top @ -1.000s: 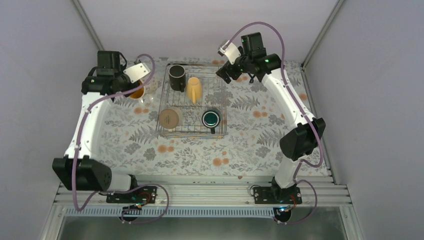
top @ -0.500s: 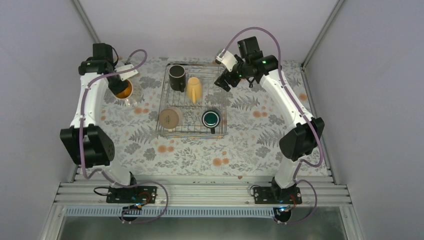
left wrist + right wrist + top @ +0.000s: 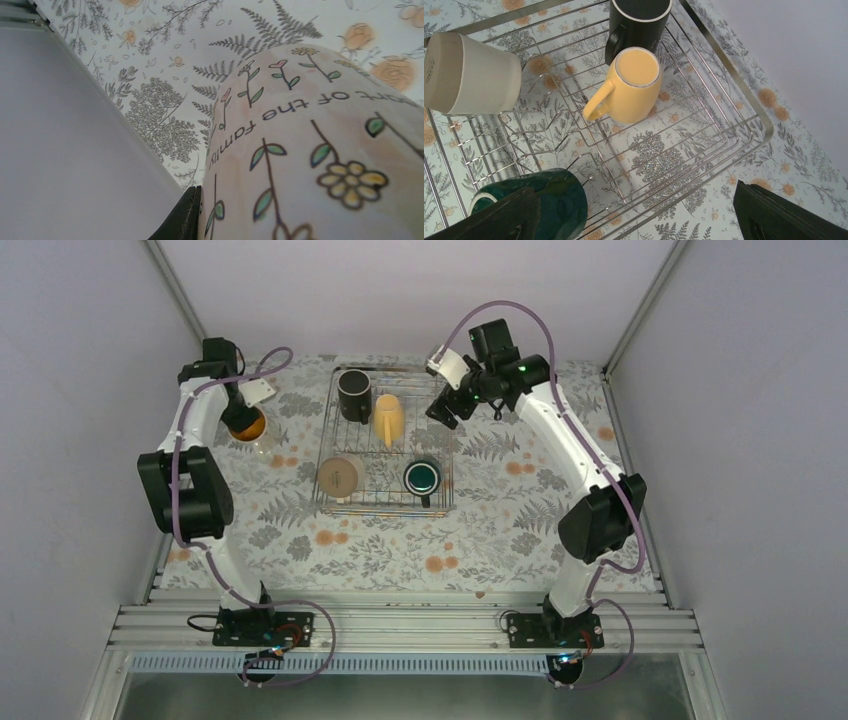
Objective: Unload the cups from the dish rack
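My left gripper will next bring the pale flowered mug down and outward onto the cloth between the rack and wall, because the cloth is bare there.
The silver wire dish rack sits mid-table and holds a black mug, a yellow mug, a cream mug and a dark green mug. My left gripper is at the far left, outside the rack, shut on a pale flower-printed mug with an orange inside. That mug fills the left wrist view, with one finger pressed against its side. My right gripper is open and empty above the rack's far right corner. Its view shows the yellow mug, black mug, cream mug and green mug.
The table wears a floral cloth. Grey walls close in left, right and behind; the left wall is very near the held mug. The rack's rim runs under my right gripper.
My left arm has swung left toward the wall, carrying the pale mug with it. My right gripper has shifted slightly left and down over the rack's far right corner.
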{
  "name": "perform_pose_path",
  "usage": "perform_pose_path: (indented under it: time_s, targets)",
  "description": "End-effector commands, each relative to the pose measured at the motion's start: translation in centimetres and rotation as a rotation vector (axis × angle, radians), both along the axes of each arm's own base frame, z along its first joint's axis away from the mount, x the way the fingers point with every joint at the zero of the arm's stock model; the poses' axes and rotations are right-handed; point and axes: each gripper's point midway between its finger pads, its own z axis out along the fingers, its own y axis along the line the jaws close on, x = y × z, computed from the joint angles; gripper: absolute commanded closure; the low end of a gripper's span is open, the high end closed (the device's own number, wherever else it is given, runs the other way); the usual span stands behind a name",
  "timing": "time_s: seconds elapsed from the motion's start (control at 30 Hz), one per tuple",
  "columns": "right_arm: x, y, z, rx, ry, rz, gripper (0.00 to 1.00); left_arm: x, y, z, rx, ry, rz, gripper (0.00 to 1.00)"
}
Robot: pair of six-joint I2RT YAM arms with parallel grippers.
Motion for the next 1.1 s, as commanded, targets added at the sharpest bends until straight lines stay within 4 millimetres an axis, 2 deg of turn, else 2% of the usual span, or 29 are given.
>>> perform_pose_path:
  time_s: [0.0, 0.1, 0.27, 0.37, 0.5, 0.67, 0.87, 1.07]
  targets:
    - [-0.6, 0.3, 0.9, 0.008, -0.039, 0.009, 0.00, 2.2, 1.9, 0.6, 0.061, -0.085, 0.070, 0.98]
    - [-0.9, 0.6, 1.4, 0.021, -0.064, 0.006, 0.00, 2.2, 2.7, -1.2, 0.086, -0.044, 0.087, 0.98]
    - [-1.4, 1.1, 3.1, 0.064, -0.098, -0.001, 0.00, 2.7, 3.5, -2.8, 0.109, -0.049, 0.088, 0.98]
    - [-1.7, 1.3, 3.1, 0.060, -0.103, 0.000, 0.00, 3.5, 3.7, -3.0, 0.110, -0.056, 0.094, 0.98]
    - [-1.0, 0.9, 2.1, 0.034, -0.127, -0.022, 0.00, 4.8, 3.9, -2.5, 0.097, -0.079, 0.122, 0.98]
    - [-1.0, 1.2, 0.9, 0.021, -0.117, -0.025, 0.00, 5.4, 4.2, -3.1, 0.100, -0.086, 0.149, 0.98]
    - [-0.1, 0.9, 1.6, 0.018, -0.158, -0.082, 0.00, 5.5, 4.4, -5.3, 0.099, -0.055, 0.171, 0.98]
    - [-0.1, 0.7, 2.3, 0.034, -0.195, -0.116, 0.00, 6.0, 4.5, -5.5, 0.092, -0.067, 0.175, 0.97]
